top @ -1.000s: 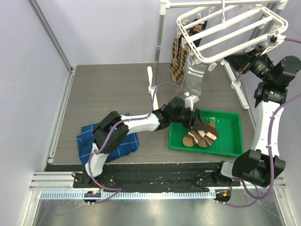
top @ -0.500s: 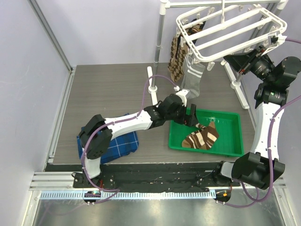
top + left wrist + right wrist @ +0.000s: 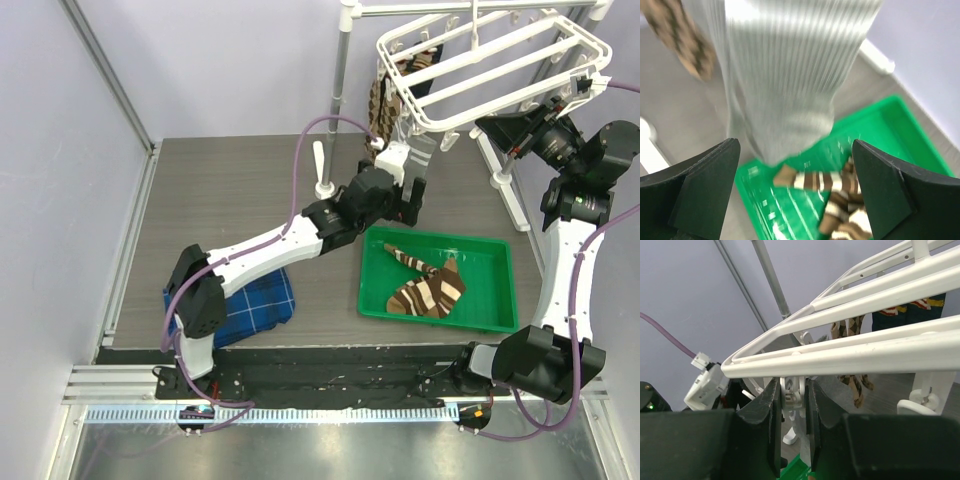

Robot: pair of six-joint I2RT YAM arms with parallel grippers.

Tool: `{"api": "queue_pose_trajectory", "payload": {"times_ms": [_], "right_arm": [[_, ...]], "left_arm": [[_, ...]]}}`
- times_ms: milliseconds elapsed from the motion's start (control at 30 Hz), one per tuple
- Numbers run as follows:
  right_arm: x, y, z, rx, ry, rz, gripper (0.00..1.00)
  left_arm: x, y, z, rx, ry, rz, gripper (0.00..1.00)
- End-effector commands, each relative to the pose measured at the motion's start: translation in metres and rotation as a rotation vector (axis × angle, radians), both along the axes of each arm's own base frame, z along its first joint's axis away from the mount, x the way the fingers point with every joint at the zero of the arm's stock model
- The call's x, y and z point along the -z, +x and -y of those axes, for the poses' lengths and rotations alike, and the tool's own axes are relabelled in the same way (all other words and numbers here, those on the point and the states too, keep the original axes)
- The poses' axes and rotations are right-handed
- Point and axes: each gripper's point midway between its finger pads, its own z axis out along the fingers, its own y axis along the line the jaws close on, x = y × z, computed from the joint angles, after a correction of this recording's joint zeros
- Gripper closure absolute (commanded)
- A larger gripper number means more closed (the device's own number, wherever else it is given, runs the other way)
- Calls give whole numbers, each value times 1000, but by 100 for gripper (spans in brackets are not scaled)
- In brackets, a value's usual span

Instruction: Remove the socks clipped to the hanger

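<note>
I should move my left gripper a little to the right in the top view, onto the lower end of the grey sock, because it hangs ahead between my open fingers.
The white hanger [image 3: 490, 60] hangs at the back right. A grey sock [image 3: 415, 155] and a brown argyle sock [image 3: 380, 110] hang from its left end. My left gripper [image 3: 403, 200] is open and empty at the grey sock's lower end. In the left wrist view the grey sock [image 3: 790, 75] hangs just ahead of the open gripper [image 3: 795, 150], not gripped. Brown striped socks [image 3: 428, 288] lie in the green tray [image 3: 490, 300]. My right gripper [image 3: 575, 88] is shut on a white clip [image 3: 790, 401] under the hanger frame [image 3: 865, 350]. A navy sock [image 3: 910, 315] hangs behind.
A folded blue plaid cloth [image 3: 235, 300] lies at the front left under the left arm. An upright metal pole [image 3: 338, 80] and a white stand base [image 3: 322, 175] stand behind the tray. Walls close the left and back.
My left gripper rose from the green tray and moved back to the grey sock's lower end, leaving the striped sock in the tray. The right gripper has stayed at the hanger corner.
</note>
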Motion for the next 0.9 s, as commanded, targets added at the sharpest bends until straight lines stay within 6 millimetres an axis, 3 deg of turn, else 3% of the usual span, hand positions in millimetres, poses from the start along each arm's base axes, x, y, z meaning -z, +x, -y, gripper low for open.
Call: {"api": "queue_pose_trajectory", "payload": {"times_ms": [0,233,267,367,433,467,500,533,600,667,700,733,867], "right_arm": [[-29,-14,-8,-5,-22,80,99],[-31,-13,-8,-8,-11,75,99],[-31,-13,-8,-9,-12,76,99],[-31,-13,-9,-11,-11,74,99],[-30,-13,-9,-14,-10,71,99],[-30,-14,-10,-15,-11,72,99],[-28,-14,-10,-14,-9,68,99],[-28,-14,-10,-14,-8,68,99],[-26,-13,-9,-9,-2,59,99],[-22,-6,-3,39,22,21,99],[-25,-4,1,67,28,10,99],[-17,-1,7,110,54,-54,93],[-17,-5,14,189,120,-149,74]], "left_arm": [[-36,20,8,-19,-1,138,0],[-34,32,33,10,-16,143,5],[-42,34,35,0,-28,154,5],[-30,44,38,-30,0,150,8],[-32,49,38,-50,1,155,16],[-32,50,37,-53,3,156,21],[-32,50,37,-53,4,155,42],[-33,49,37,-50,1,156,56],[-34,46,34,-47,-2,152,79],[-37,38,31,-23,-17,139,88],[-39,34,29,-16,-26,135,100],[-40,30,30,4,-45,130,100],[-43,9,24,71,-77,104,100]]}}
